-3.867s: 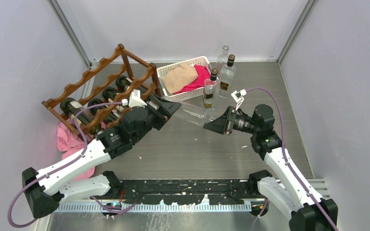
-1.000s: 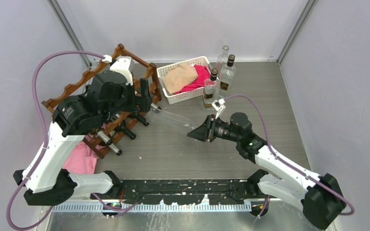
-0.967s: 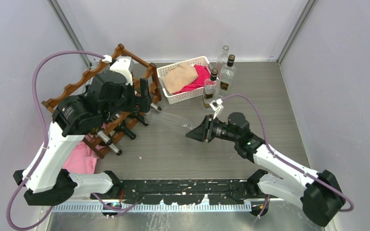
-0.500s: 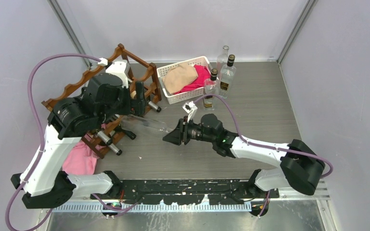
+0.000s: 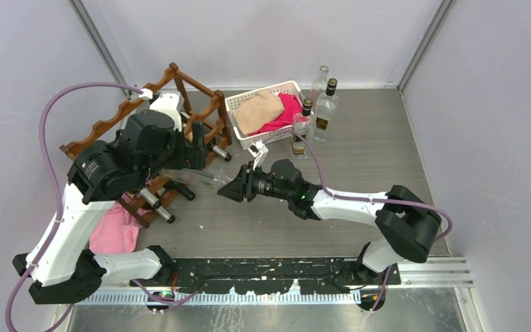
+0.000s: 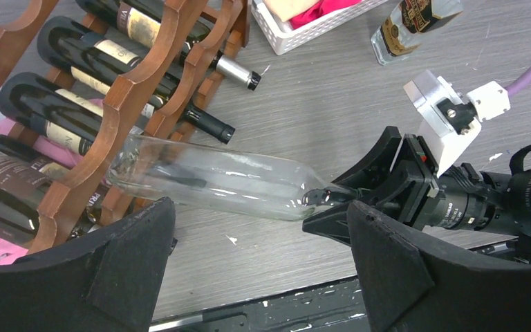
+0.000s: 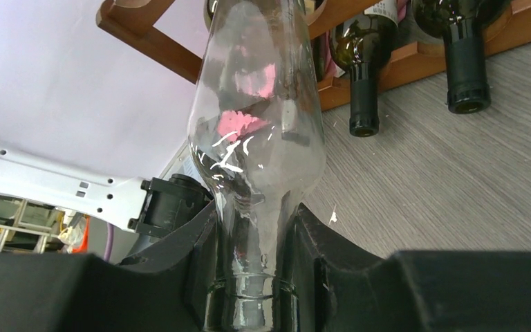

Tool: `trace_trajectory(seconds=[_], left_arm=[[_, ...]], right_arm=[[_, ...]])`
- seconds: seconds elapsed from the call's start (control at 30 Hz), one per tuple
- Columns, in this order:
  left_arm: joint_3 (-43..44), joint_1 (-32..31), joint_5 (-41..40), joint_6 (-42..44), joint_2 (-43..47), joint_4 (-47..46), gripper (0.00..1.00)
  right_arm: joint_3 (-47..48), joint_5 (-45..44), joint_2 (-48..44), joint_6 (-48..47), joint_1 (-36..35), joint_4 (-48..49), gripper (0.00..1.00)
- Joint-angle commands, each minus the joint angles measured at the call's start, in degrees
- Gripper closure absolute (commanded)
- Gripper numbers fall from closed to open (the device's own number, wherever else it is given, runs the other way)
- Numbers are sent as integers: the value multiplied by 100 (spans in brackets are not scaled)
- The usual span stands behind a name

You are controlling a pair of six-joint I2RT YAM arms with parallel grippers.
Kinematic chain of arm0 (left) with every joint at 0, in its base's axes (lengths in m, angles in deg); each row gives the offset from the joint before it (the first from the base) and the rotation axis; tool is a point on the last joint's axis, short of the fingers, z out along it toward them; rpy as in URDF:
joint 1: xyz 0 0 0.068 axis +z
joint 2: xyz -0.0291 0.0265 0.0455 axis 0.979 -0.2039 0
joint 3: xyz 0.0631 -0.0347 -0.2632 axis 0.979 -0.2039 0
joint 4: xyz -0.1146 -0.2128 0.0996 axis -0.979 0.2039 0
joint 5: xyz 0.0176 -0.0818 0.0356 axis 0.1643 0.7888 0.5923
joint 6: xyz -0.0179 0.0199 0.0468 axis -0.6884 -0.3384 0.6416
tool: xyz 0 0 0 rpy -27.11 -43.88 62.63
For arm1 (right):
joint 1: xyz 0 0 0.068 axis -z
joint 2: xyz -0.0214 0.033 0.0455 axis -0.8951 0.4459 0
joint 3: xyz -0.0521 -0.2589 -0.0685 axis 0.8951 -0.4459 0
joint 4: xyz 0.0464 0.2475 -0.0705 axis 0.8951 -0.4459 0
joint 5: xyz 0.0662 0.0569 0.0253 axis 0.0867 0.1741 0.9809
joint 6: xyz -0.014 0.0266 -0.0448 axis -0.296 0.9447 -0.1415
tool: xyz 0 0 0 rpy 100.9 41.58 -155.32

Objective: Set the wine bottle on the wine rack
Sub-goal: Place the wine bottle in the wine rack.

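My right gripper should next move outward toward the wine rack and push the bottle in, base first, past the wine rack's front bar, because most of the bottle is still outside.
The clear glass wine bottle lies nearly level above the table, its base reaching the front rail of the reddish-brown wine rack. My right gripper is shut on the bottle's neck; in the right wrist view the fingers clamp the neck of the bottle. My left gripper hovers over the bottle, jaws wide open and empty. In the left wrist view the bottle runs across beyond the left gripper, base at the rack.
Several dark bottles lie in the rack with necks pointing out. A white basket of cloths stands behind the right gripper. Upright bottles stand at the back. A pink cloth lies beside the rack.
My right arm has stretched left, carrying the clear bottle base-first up to the rack. The left arm has risen and moved left, its jaws still open.
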Motion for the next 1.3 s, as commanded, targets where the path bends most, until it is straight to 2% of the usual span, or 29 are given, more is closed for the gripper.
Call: trace_trajectory(seconds=[0.0,0.37,0.77,1.27], left_arm=[[-43,43,-40,-51,215,-253,7],[216,57,153,85,61,-178,11],[416,61,116,613,-31,-75,13],[-52,63,-638,1507,478,-304,13]], right_arm=[[418,-182,-44,116,-62,1060,99],[1135,-612,850,-126,-249,1409,99],[2677,-1336,2339,-228,-485,1711,99],[4688,-1625,3877,-134,-682,1494,99]])
